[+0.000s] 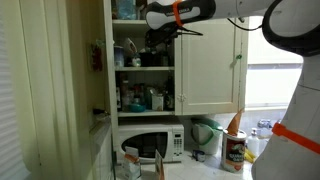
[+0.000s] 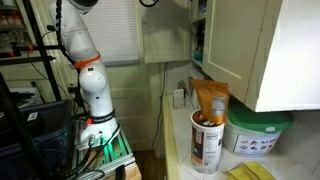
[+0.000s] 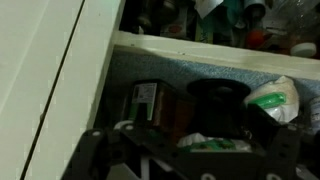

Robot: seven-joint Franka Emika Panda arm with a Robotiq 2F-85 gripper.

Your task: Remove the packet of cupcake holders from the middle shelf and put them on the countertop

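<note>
I will turn my gripper toward the pale bundle with green print [image 3: 205, 141] and close around it, because it shows between the dark fingers in the wrist view.
The tall white cupboard stands open. My gripper [image 1: 156, 44] is inside it, just above the middle shelf [image 1: 145, 69], among dark jars. In the wrist view the dark fingers [image 3: 200, 152] frame a small pale bundle with green print [image 3: 205, 141], which looks like the packet of cupcake holders. It is too dark to tell whether the fingers touch it. A similar pale and green thing [image 3: 272, 98] lies to the right. The countertop shows in both exterior views [image 1: 215, 166] [image 2: 178, 140]. The packet cannot be made out in either.
A white microwave [image 1: 152, 144] sits under the cupboard. On the counter stand a white canister [image 1: 235, 150] [image 2: 207, 140], a green tub [image 1: 206, 133] [image 2: 258, 132] and an orange packet [image 2: 211, 98]. The open cupboard door [image 1: 210, 60] hangs beside the arm. A white shelf board [image 3: 200, 48] runs overhead.
</note>
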